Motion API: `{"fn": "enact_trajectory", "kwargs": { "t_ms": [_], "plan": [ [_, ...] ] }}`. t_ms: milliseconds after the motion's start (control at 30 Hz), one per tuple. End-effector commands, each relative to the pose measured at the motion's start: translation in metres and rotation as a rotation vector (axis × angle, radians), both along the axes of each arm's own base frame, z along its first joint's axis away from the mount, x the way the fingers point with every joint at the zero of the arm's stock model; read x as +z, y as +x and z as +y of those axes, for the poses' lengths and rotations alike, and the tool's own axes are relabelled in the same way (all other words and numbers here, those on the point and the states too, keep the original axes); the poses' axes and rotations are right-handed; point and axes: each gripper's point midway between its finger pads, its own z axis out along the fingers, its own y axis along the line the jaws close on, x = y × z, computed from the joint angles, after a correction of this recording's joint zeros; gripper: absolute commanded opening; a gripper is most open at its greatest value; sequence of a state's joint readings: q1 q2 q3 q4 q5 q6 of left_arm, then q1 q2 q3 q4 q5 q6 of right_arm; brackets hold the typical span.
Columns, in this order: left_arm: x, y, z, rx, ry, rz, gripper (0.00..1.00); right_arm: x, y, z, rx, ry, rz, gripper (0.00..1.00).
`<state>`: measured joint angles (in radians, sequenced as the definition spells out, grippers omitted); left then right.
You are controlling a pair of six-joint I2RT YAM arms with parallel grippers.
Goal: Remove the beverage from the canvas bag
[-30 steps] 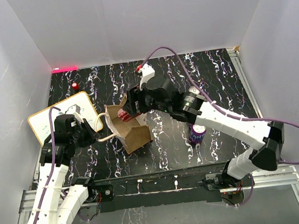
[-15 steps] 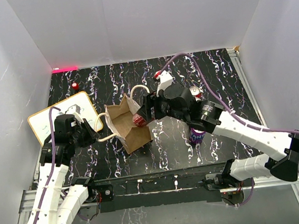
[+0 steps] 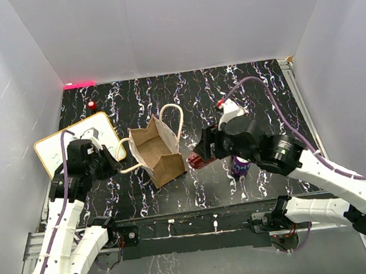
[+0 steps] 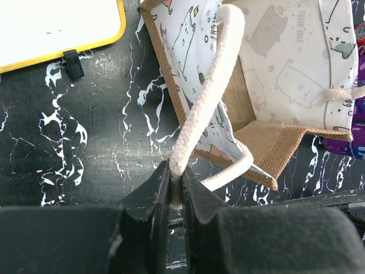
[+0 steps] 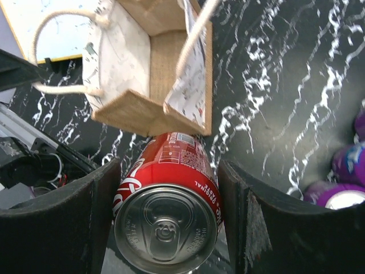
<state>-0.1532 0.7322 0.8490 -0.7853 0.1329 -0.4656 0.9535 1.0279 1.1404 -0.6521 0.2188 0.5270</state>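
Observation:
The robot's right gripper should next move down, back and to the right in the top view, bring the cola can (image 3: pixel 194 161) next to the purple can, and let go of it on bare tabletop.
The tan canvas bag (image 3: pixel 159 153) stands open at centre-left, with nothing visible inside it. My left gripper (image 3: pixel 112 165) is shut on its near cream handle (image 4: pixel 199 108), just left of the bag (image 4: pixel 285 74). My right gripper (image 3: pixel 198 160) is shut on a red cola can (image 5: pixel 168 220). It holds the can outside the bag, just right of the bag's near corner (image 5: pixel 159 68). In the top view only a bit of the can (image 3: pixel 194 161) shows. The bag's other handle (image 3: pixel 173 118) arches up free.
A yellow-rimmed whiteboard (image 3: pixel 73 142) lies left of the bag. A purple can (image 3: pixel 241 166) stands under my right arm, and purple cans (image 5: pixel 347 171) show at the right edge of the right wrist view. A small red object (image 3: pixel 92 105) sits at the back left.
My right gripper has moved the red can away from above the bag and carried it right and nearer. The bag's far handle has sprung up. The left arm has held still.

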Motion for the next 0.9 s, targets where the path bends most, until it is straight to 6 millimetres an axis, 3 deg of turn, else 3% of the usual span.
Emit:
{"fn": "enact_trajectory", "kwargs": {
  "t_ms": [0,67,167,400,567,700,867],
  "plan": [
    [-0.006,0.000,0.003,0.014,0.012,0.025,0.00,-0.005,-0.013,-0.030,-0.103,0.036,0.060,0.07],
    [-0.007,0.001,0.004,0.018,0.014,0.029,0.00,-0.038,-0.025,-0.045,-0.145,-0.018,0.153,0.07],
    [-0.009,0.001,0.004,0.019,0.016,0.039,0.00,-0.070,-0.041,-0.059,-0.179,-0.062,0.258,0.07],
    [-0.009,0.002,0.003,0.017,0.016,0.042,0.00,-0.118,-0.066,-0.072,-0.254,-0.109,0.446,0.07],
    [-0.008,0.001,0.003,0.013,0.014,0.038,0.00,-0.143,-0.073,-0.092,-0.369,-0.189,0.521,0.08],
    [-0.006,0.001,0.003,0.015,0.013,0.028,0.00,-0.161,-0.065,-0.117,-0.533,-0.252,0.492,0.07],
    [-0.005,0.000,0.002,0.006,0.009,0.022,0.00,-0.153,-0.046,-0.140,-0.693,-0.248,0.383,0.07]
  ]
}}
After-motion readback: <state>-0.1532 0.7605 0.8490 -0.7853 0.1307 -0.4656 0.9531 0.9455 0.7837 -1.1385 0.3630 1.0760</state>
